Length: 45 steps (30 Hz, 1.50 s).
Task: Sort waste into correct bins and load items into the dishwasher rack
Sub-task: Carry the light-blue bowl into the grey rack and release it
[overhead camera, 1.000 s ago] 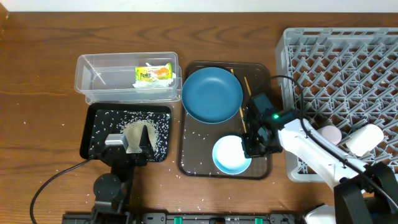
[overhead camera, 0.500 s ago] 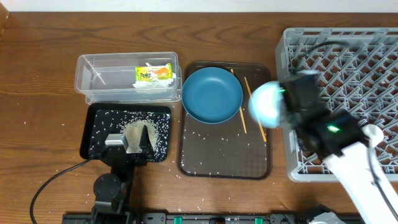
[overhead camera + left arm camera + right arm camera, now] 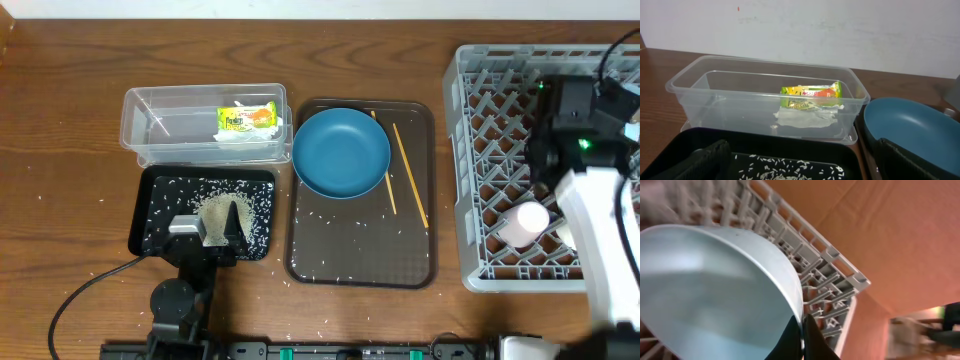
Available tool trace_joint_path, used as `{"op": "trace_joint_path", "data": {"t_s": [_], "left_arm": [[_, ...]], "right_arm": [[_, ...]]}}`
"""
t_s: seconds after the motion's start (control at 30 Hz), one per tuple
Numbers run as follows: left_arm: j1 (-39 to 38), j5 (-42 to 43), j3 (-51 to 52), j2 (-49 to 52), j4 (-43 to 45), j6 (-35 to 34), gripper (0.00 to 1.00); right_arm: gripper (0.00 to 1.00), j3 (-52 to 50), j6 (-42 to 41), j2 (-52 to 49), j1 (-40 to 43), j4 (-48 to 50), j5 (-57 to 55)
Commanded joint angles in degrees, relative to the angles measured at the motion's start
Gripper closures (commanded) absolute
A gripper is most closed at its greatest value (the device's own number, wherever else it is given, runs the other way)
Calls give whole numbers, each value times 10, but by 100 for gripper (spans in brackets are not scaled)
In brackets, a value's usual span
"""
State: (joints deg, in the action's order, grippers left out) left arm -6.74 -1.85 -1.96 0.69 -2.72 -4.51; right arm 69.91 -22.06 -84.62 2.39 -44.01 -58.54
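I should next lower the bowl with my right gripper onto the rack's free far part, toward the brown serving tray, as the pale cup (image 3: 527,219) takes the rack's near part.
My right gripper (image 3: 802,323) is shut on the rim of the white bowl (image 3: 715,290), holding it tilted over the light-grey dishwasher rack (image 3: 830,275). Overhead, the right arm (image 3: 580,145) hangs above the rack (image 3: 490,110) and hides the bowl. A pale cup (image 3: 527,219) lies in the rack. The blue plate (image 3: 341,152) and chopsticks (image 3: 410,175) rest on the brown serving tray (image 3: 362,250). The clear tub (image 3: 165,125) holds the snack wrapper (image 3: 247,117) on a white napkin (image 3: 807,117). My left gripper (image 3: 802,170) stands open over the black tray (image 3: 160,205) of rice (image 3: 255,215).
Loose rice grains are scattered on the brown serving tray and on the wooden table (image 3: 60,200) around the black tray. A black cable (image 3: 90,290) runs along the front left. The rack's walls stand high at the right edge.
The right arm lifted the bowl off the brown serving tray and swung it right, over the rack. The left arm has not moved.
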Motion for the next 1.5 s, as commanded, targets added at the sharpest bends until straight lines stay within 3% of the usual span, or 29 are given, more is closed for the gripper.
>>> {"op": "trace_joint_path", "data": {"t_s": [0.0, 0.33, 0.73, 1.3, 1.4, 1.43, 1.47], "left_arm": [[5, -3, 17, -5, -11, -5, 6], [5, -3, 17, -5, -11, -5, 6], [5, -3, 17, -5, -11, -5, 7], [5, -3, 17, -5, -11, -5, 7], [5, -3, 17, -5, -11, -5, 7], [5, -3, 17, -5, -11, -5, 7], [5, -3, 17, -5, -11, -5, 7]], "right_arm": [[99, 1, 25, -53, 8, 20, -61], [99, 1, 132, -166, 8, 108, -105], [99, 2, 268, -177, 5, 226, -167], [99, -11, 283, -177, -68, 213, -114], [89, -11, 283, -177, -85, 205, -100], [78, -11, 283, -177, -90, 200, -96], [56, -11, 283, -177, -98, 188, -80]]}}
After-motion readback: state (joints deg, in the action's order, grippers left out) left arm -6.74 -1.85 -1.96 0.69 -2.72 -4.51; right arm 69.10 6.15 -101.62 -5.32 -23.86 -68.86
